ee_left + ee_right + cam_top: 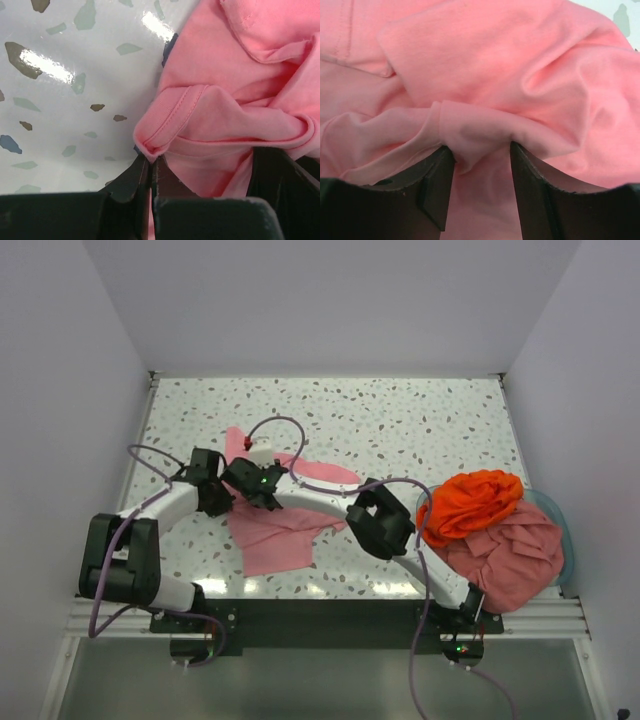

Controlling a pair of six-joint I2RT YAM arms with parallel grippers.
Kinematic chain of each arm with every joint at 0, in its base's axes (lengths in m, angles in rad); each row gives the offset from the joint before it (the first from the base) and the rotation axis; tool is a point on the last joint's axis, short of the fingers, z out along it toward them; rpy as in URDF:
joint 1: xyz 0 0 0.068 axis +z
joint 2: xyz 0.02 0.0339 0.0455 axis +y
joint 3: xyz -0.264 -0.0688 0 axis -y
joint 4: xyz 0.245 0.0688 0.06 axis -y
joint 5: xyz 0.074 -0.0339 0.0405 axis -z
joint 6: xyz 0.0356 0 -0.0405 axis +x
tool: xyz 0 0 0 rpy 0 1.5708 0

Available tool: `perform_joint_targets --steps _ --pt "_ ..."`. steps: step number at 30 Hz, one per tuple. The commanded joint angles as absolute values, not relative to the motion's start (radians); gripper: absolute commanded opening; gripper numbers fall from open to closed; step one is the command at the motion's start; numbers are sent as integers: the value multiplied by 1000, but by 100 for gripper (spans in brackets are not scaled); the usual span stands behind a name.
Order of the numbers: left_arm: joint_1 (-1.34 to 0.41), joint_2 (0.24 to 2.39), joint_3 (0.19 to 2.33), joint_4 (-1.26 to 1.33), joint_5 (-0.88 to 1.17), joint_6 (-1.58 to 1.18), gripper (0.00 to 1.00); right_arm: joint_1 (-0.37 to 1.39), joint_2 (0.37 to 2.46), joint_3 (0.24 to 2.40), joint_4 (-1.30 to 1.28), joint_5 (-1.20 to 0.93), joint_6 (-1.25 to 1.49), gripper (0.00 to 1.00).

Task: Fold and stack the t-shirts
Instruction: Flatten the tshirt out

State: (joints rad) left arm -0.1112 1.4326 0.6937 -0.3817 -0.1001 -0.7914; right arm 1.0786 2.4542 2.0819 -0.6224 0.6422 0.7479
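The pink shirt's hem goes outward in my left gripper onto the bare tabletop near the back wall (208,414) next. It comes free there, because the shirt still lies crumpled.
A light pink t-shirt (280,530) lies crumpled on the speckled table, left of centre. My left gripper (218,490) is at its left edge; in the left wrist view (150,162) the jaws are shut on a stitched hem of the pink shirt (220,100), just above the tabletop. My right gripper (258,480) reaches across onto the same shirt; in the right wrist view (477,155) its jaws stand apart with a raised fold of pink cloth (480,130) between them. A bright orange-red t-shirt (470,502) lies heaped on a darker salmon-pink t-shirt (512,558) at the right.
A pale teal round basket (556,512) holds the two heaped shirts at the table's right edge. White walls close in the table on the left, back and right. The right arm's elbow (380,522) hangs over the table's front middle.
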Motion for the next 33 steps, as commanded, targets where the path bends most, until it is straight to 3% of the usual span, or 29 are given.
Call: perform_joint_targets --steps 1,4,8,18,25,33 --pt "-114 1444 675 -396 -138 -798 0 1066 2447 2051 -632 721 767 51" --pt "-114 1416 666 -413 -176 -805 0 1062 2387 1993 -614 742 772 34" --pt "-114 1382 666 -429 -218 -807 0 1045 2262 1913 -583 785 729 0" --pt "-112 1327 699 -468 -287 -812 0 867 1918 1519 -561 772 696 0" --pt "-112 1339 767 -480 -364 -804 0 643 1617 1278 -515 758 631 0" --pt "-86 1486 929 -476 -416 -798 0 393 1609 1238 -473 634 581 0"
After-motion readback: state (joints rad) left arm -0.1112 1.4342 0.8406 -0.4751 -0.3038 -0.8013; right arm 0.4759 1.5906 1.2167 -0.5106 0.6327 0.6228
